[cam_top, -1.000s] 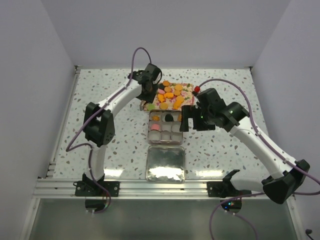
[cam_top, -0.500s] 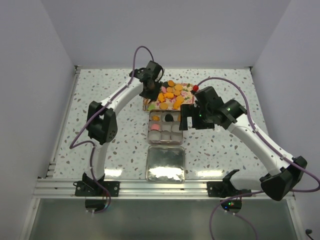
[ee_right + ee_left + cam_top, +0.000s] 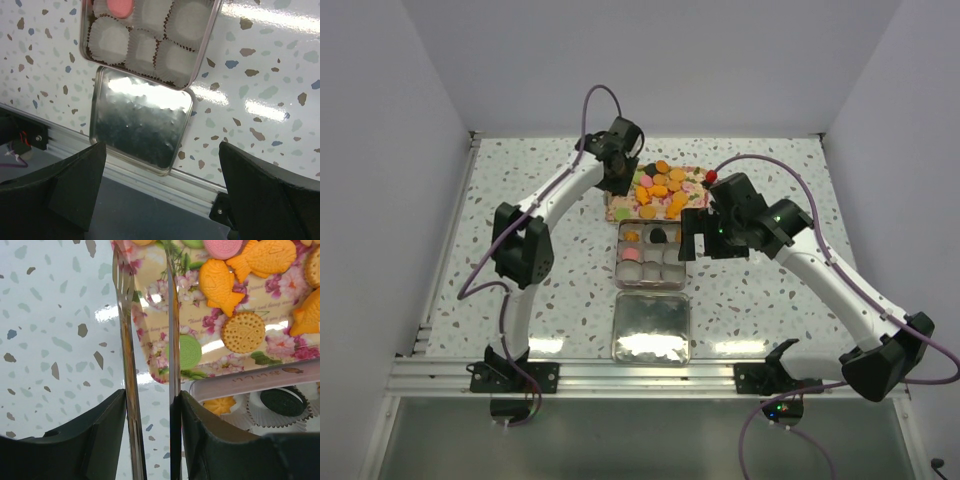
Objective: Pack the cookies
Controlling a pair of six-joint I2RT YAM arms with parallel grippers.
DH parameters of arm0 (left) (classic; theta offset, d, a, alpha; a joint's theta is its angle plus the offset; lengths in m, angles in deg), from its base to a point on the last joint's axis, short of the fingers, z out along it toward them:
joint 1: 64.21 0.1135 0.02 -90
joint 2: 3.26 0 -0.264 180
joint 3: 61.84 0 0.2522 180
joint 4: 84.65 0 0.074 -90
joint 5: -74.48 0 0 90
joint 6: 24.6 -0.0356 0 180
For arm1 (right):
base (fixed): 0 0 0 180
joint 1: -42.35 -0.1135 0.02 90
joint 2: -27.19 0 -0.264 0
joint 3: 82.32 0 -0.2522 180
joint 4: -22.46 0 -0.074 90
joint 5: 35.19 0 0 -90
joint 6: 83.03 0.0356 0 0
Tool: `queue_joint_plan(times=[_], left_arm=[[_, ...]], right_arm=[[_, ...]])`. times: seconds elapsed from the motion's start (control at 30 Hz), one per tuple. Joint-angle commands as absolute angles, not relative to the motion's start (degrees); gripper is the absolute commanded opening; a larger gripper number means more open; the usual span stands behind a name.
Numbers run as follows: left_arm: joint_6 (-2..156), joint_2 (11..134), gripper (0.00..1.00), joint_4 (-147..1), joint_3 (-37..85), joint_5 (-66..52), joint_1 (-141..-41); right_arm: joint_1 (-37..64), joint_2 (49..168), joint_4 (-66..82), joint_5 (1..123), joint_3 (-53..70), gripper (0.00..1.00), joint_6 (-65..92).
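The far orange cookie shows between the spread blades, below and outward of my left gripper, so I will lower it next and close on the metal tongs [image 3: 125, 340].
The cookies [image 3: 663, 188], mostly orange with some pink and green, lie on the floral tray [image 3: 616, 212]. My left gripper [image 3: 616, 178] is shut on metal tongs [image 3: 125, 340] at the tray's left end. The tong blades stand apart with nothing between them, above the tray's edge next to a green cookie [image 3: 189, 352]. The compartment tin [image 3: 620, 285] holds an orange cookie [image 3: 220, 405], a black cookie [image 3: 283, 400] and a pink cookie [image 3: 120, 6] in paper cups. My right gripper [image 3: 692, 238] is open and empty, hovering at the tin's right side.
The tin's lid [image 3: 651, 327] lies upside down just in front of the tin, near the table's front rail; it also shows in the right wrist view [image 3: 142, 125]. Walls close in the table on the left, right and back.
My left gripper has drawn the tongs up and toward the far left end of the tray. The right gripper shifted slightly at first and is still now.
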State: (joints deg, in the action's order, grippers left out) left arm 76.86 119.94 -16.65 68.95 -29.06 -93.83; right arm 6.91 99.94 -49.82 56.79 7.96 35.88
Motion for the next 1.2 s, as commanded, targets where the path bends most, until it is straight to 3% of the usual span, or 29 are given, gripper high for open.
queue_joint_plan(times=[0.0,1.17], left_arm=[[77.5,117.8,0.51,-16.1,71.5,-32.2,-92.4],[76.5,127.6,0.48,-16.2,78.7,-31.2,-92.2]], right_arm=[[7.1,98.6,-49.7,55.3,6.2,0.99,35.2],[7.1,99.1,-51.2,55.0,5.9,0.99,32.6]])
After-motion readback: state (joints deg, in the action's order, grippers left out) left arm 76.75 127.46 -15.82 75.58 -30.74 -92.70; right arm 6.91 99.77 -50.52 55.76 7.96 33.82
